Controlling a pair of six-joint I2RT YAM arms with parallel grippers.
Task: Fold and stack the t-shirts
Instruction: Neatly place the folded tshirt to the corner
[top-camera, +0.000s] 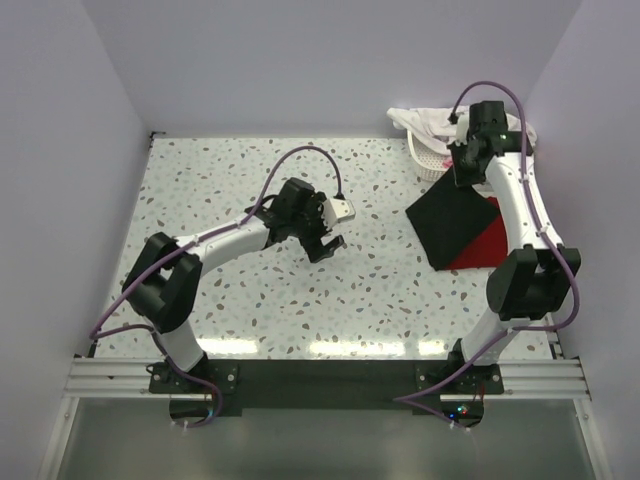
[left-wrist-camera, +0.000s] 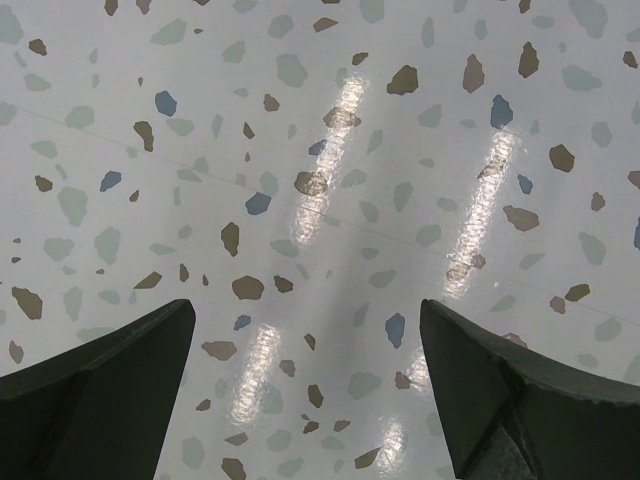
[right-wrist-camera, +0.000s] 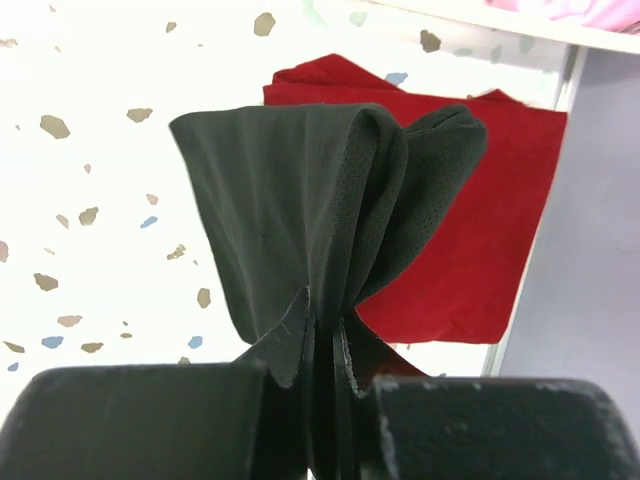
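Note:
My right gripper should go down toward the side and release the black t-shirt's fold, as the red t-shirt is below it, to its right in the top view.
A folded black t-shirt (top-camera: 449, 221) hangs from my right gripper (top-camera: 461, 168), which is shut on a bunched edge of it. In the right wrist view the black t-shirt (right-wrist-camera: 300, 230) droops from my right gripper (right-wrist-camera: 325, 375) in folds. Beneath it a folded dark red t-shirt (top-camera: 484, 246) lies flat on the table; the right wrist view shows the red t-shirt (right-wrist-camera: 470, 240) close to the right wall. My left gripper (top-camera: 330, 240) hovers over the middle of the table. Its fingers (left-wrist-camera: 110, 390) stand wide apart around bare speckled tabletop, so my left gripper (left-wrist-camera: 307, 320) is open.
A white basket (top-camera: 432, 158) with pale cloth (top-camera: 425, 120) in it stands at the back right corner. White walls close in the table (top-camera: 250, 290) on the left, back and right. The arm bases sit on a black rail at the near edge.

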